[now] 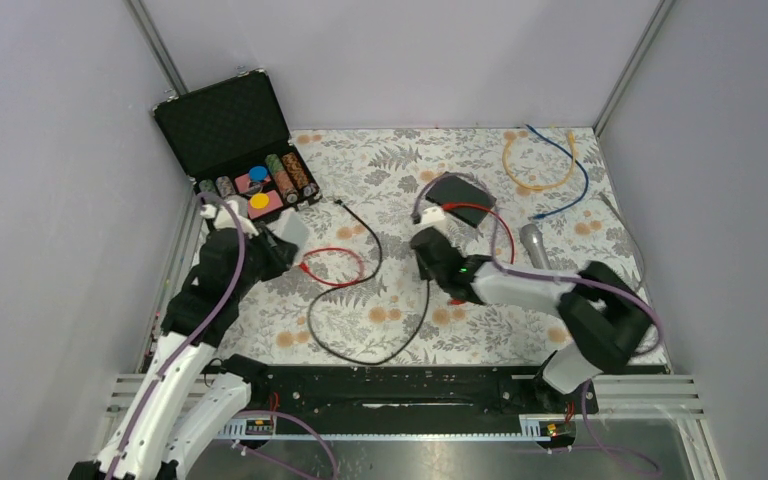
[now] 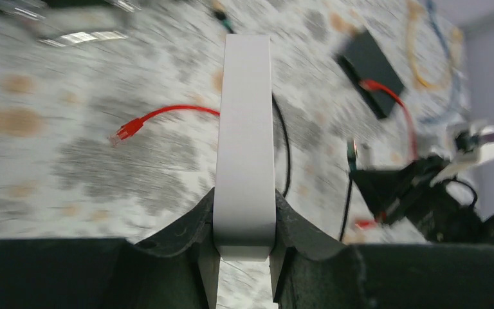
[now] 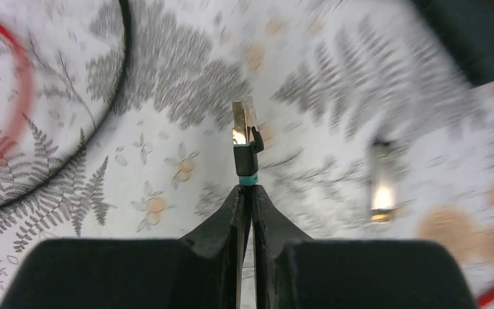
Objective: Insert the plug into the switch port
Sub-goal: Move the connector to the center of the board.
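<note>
Next I should swing my right gripper back to the left in the top view, lower and release onto clear tabletop inside the black cable's loop [image 1: 362,326], which lies below it.
The switch [image 2: 244,129] is a flat white box, gripped at one end by my left gripper [image 2: 244,199] and held above the floral table; it also shows in the top view [image 1: 294,230] at the left gripper [image 1: 278,243]. My right gripper [image 3: 245,190] is shut on the black cable just behind a plug [image 3: 245,138] with a clear tip and a teal collar, which points away from me above the table. In the top view the right gripper [image 1: 426,268] is mid-table, well right of the switch. The switch ports are not visible.
A red cable with a red plug [image 1: 305,266] lies between the grippers; the black cable [image 1: 360,355] loops toward the front. A black box [image 1: 457,197] with a red lead sits behind the right gripper. An open chip case [image 1: 225,125], orange cable [image 1: 525,165] and blue cable [image 1: 572,165] lie farther back, and a microphone lies to the right.
</note>
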